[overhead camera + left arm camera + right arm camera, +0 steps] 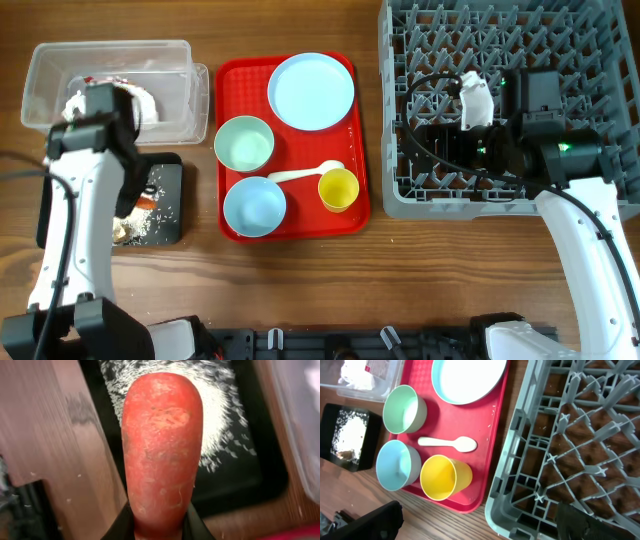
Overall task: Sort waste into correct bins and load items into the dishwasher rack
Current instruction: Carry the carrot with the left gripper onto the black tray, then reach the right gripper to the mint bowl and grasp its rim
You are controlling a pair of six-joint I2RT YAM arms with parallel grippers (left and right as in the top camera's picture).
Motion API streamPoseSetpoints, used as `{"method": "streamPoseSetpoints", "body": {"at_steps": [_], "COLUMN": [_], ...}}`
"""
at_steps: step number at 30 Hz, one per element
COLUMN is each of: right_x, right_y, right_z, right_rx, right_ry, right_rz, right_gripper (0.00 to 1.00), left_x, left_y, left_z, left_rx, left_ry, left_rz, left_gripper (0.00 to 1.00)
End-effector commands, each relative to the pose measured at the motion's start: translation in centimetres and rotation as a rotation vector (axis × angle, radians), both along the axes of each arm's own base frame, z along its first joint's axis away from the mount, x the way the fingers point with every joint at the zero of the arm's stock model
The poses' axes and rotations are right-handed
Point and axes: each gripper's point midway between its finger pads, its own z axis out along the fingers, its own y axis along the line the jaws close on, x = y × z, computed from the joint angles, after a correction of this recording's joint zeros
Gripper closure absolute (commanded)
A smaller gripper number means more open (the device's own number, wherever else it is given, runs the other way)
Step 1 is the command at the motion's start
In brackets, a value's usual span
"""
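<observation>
My left gripper will lower the carrot (162, 445) toward the rice in the black tray before it opens.
My left gripper (160, 529) is shut on the orange carrot (162, 445) and holds it over the black tray (240, 480), which has white rice grains (220, 400) scattered in it. In the overhead view the left gripper (135, 200) hangs over the black tray (172, 215), below the clear tub (110, 60) holding crumpled white paper (145, 100). My right gripper (480, 525) is open and empty above the grey rack's (580, 435) near left corner; overhead it (425, 140) is over the rack (500, 40).
A red serving tray (355, 205) between bins and rack holds a light blue plate (311, 90), a pale green bowl (244, 143), a light blue bowl (254, 205), a white spoon (305, 173) and a yellow cup (338, 189).
</observation>
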Motion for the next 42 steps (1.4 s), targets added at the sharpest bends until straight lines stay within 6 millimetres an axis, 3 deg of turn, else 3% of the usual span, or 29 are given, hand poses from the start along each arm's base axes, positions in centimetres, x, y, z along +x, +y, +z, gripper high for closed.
{"method": "streamPoseSetpoints", "body": {"at_steps": [1, 4, 7, 9, 13, 15, 18, 19, 22, 23, 24, 27, 29, 31, 33, 35, 36, 39, 42], "right_x": [0.2, 0.1, 0.1, 0.1, 0.3, 0.4, 0.4, 0.2, 0.1, 0.3, 0.6, 2.6, 4.2, 5.6, 7.0, 8.4, 8.9, 9.7, 8.7], "right_y": [0.1, 0.1, 0.1, 0.1, 0.1, 0.1, 1.2, 2.2, 4.0, 4.7, 6.1, 11.3, 14.9, 18.6, 22.9, 25.7, 26.8, 28.1, 27.0], "right_z": [-0.3, -0.4, -0.4, -0.4, -0.2, -0.2, 0.6, 1.8, 5.5, 6.4, 7.5, 9.0, 8.1, 5.6, 1.5, -1.3, -2.8, -6.8, -11.5], "right_rx": [0.003, 0.006, 0.011, 0.011, 0.013, 0.014, 0.057, 0.097, 0.190, 0.197, 0.214, 0.230, 0.210, 0.206, 0.224, 0.207, 0.180, 0.086, 0.024], "right_ry": [0.012, 0.020, 0.027, 0.025, 0.015, 0.009, -0.028, -0.062, -0.139, -0.166, -0.214, -0.329, -0.365, -0.344, -0.287, -0.235, -0.190, -0.040, 0.144], "right_rz": [-0.009, -0.016, -0.027, -0.027, -0.026, -0.026, 0.050, 0.120, 0.204, 0.217, 0.247, 0.256, 0.238, 0.220, 0.234, 0.254, 0.265, 0.281, 0.197], "right_gripper": [0.00, 0.00, 0.00, 0.00, 0.00, 0.00, 0.02, 0.03, 0.03, 0.02, 0.01, 0.00, 0.01, 0.01, 0.00, 0.00, 0.01, 0.00, 0.00], "left_x": [-1.5, -0.6, 0.3, 0.6, 0.6, 0.6, 0.9, 1.8, 3.6, 3.9, 4.2, 3.1, 2.3, 1.7, 2.8, 4.4, 4.6, 5.3, 5.9], "left_y": [1.8, 2.7, 3.0, 3.1, 3.1, 3.1, 3.2, 2.9, 1.5, 1.2, 0.6, -0.2, -0.5, -1.2, -3.0, -6.0, -6.4, -6.1, -5.9], "left_z": [-4.5, -7.8, -8.8, -8.9, -9.0, -9.0, -8.5, -7.5, -1.2, 1.1, 4.1, 9.4, 11.2, 11.6, 11.7, 11.5, 10.9, 8.5, 6.4], "left_rx": [-0.022, -0.016, -0.003, -0.001, -0.001, -0.001, 0.004, -0.016, -0.068, -0.062, -0.046, 0.022, 0.050, 0.034, 0.010, -0.048, -0.077, -0.135, -0.183], "left_ry": [-0.060, -0.154, -0.202, -0.210, -0.209, -0.209, -0.222, -0.237, -0.344, -0.391, -0.457, -0.616, -0.675, -0.688, -0.677, -0.678, -0.666, -0.596, -0.542], "left_rz": [0.175, 0.201, 0.199, 0.198, 0.194, 0.194, 0.183, 0.106, -0.045, -0.099, -0.182, -0.238, -0.245, -0.261, -0.479, -0.787, -0.818, -0.798, -0.783], "left_gripper": [0.96, 0.94, 0.91, 0.79, 0.40, 0.35, 0.34, 0.34, 0.22, 0.15, 0.00, 0.00, 0.00, 0.00, 0.00, 0.00, 0.00, 0.00, 0.00]}}
